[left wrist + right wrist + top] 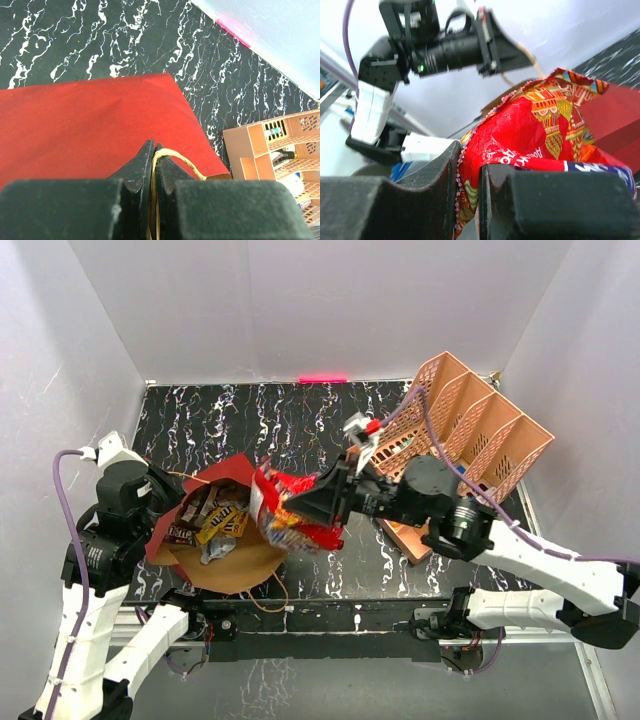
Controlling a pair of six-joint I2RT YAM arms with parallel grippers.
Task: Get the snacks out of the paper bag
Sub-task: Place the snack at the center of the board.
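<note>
The bare tabletop before the pink strip is outward and below my right gripper. My right gripper needs to carry the chip bag outward next, lower it and release it there.
The paper bag, red outside and brown inside, lies open at the left of the table with several small candy packets inside. My left gripper is shut on the bag's thin looped handle, over the red side. My right gripper is shut on the edge of the red-orange crinkly chip bag. In the top view the chip bag hangs from the right gripper just right of the paper bag's mouth, above the table.
A peach lattice organizer stands at the back right, also in the left wrist view. The peach organizer's front compartments lie under the right arm. A pink strip marks the back wall. White walls enclose the black marbled table.
</note>
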